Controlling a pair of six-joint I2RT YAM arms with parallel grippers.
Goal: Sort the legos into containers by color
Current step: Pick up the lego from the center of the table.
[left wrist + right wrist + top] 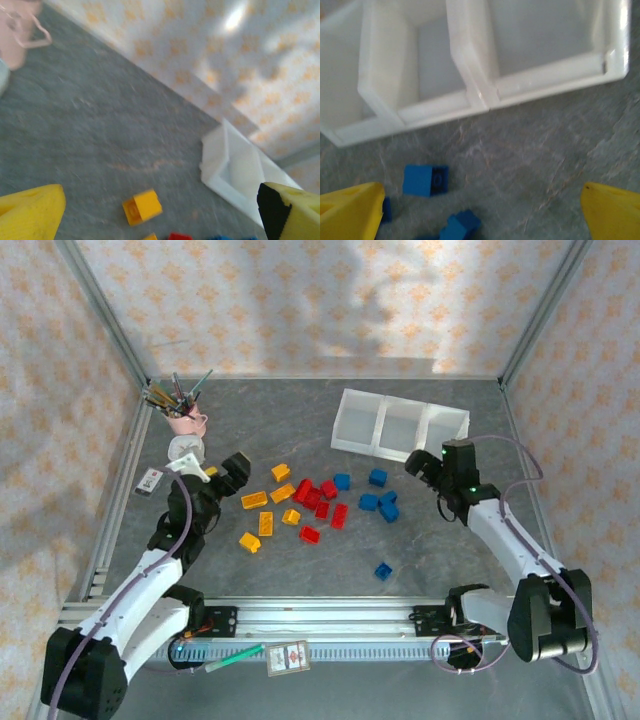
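Observation:
My right gripper will draw back and then lower around the nearest lego of the blue cluster (390,513), because that lego has bare table on its near side.
Yellow legos (266,523) lie at centre left of the grey table, red legos (322,508) in the middle, blue legos (388,502) to their right. One blue lego (383,570) sits alone nearer the front. The white three-compartment tray (372,448) stands at the back right, its compartments bare. My left gripper (235,472) hovers open beside the yellow legos; its wrist view has a yellow lego (142,206) below the left gripper (161,195) and the tray (235,165) beyond. My right gripper (425,465) is open just in front of the tray (480,97), with blue legos (425,180) below the right gripper (482,200).
A pink cup of pens (183,415) stands at the back left, with a white round object (185,448) and a small device (150,481) near it. A green marker (235,657) and a card (288,656) lie on the front rail. Patterned walls enclose the table.

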